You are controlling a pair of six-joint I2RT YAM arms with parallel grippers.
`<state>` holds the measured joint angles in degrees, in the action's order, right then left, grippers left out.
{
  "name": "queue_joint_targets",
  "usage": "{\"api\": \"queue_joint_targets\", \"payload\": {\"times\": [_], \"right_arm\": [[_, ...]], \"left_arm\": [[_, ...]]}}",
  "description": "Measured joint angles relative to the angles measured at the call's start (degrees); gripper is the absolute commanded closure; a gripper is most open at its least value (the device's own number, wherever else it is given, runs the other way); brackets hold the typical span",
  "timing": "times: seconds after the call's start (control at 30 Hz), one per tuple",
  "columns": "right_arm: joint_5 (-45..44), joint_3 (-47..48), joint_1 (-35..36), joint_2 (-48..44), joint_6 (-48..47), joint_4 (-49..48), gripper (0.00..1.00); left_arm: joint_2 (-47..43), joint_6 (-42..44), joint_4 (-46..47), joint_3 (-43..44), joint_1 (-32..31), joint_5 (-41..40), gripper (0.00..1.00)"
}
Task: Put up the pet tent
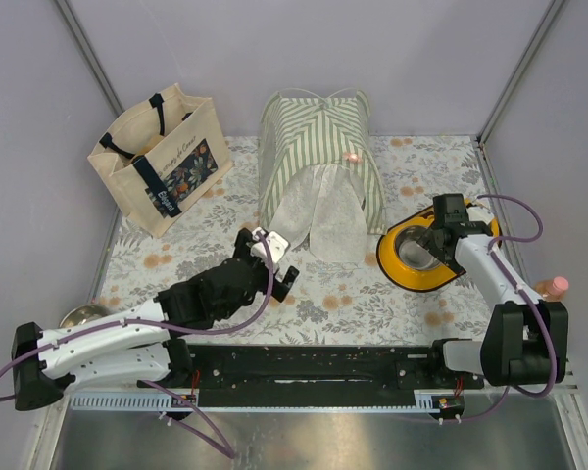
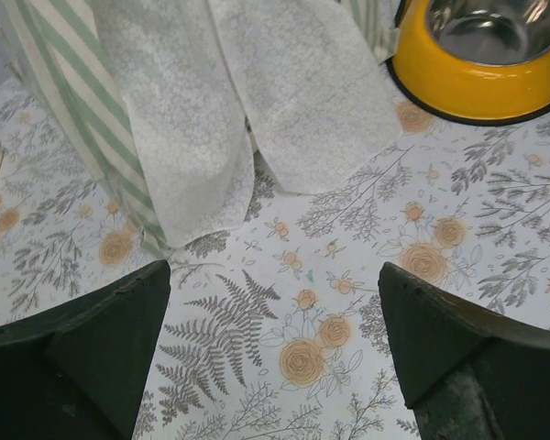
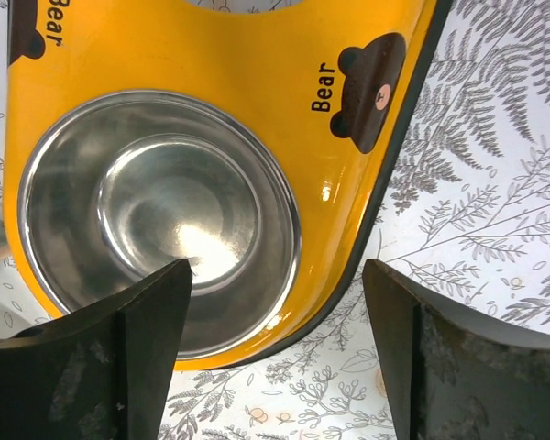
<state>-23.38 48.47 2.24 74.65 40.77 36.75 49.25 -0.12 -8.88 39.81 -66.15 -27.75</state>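
Observation:
Next, my left gripper swings away from the tent (image 1: 318, 147) and back onto the metal dish's far rim (image 1: 81, 308). The dish's rim lies to its left in the top view.
The pet tent (image 1: 318, 147) stands upright at the back centre, green-and-white striped, with its white lacy door flaps (image 1: 323, 211) hanging to the floral tablecloth. The left wrist view shows those flaps (image 2: 192, 119) and a striped side (image 2: 64, 82) just ahead. My left gripper (image 1: 279, 259) (image 2: 275, 339) is open just in front of the tent's left corner, with only cloth between its fingers. My right gripper (image 1: 433, 245) (image 3: 275, 339) is open over the rim of a yellow pet bowl (image 3: 211, 55), one finger above the steel insert (image 3: 165, 211), the other outside the rim.
A beige tote bag (image 1: 162, 157) stands at the back left. The yellow bowl (image 1: 421, 257) (image 2: 481, 73) sits right of the tent flaps. A small metal dish (image 1: 78, 315) lies by the left arm. A pink-capped bottle (image 1: 552, 287) is at the right edge.

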Motion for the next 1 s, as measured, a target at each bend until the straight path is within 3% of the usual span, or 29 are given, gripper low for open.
{"api": "queue_joint_targets", "payload": {"times": [0.13,0.27,0.57,0.8,1.0], "right_arm": [[-1.33,1.11,0.00,-2.47,-1.64,2.27,0.11],[-1.44,2.40,0.00,-5.75,-3.02,3.45,0.13],[2.49,2.51,0.00,-10.58,-3.65,3.56,0.20],[6.01,2.54,0.00,-11.10,-4.31,3.61,0.23],[8.00,3.37,0.00,-10.69,-5.51,4.09,0.23]], "left_arm": [[2.25,-4.15,-3.96,1.29,3.85,-0.96,0.01],[4.17,-10.27,-9.49,3.17,11.87,-1.97,0.01],[9.40,-34.51,-33.14,8.98,39.45,-16.76,0.01],[15.63,-45.42,-36.15,8.63,64.24,-19.78,0.01],[25.38,-51.43,-36.79,8.52,76.48,-21.59,0.12]]}}
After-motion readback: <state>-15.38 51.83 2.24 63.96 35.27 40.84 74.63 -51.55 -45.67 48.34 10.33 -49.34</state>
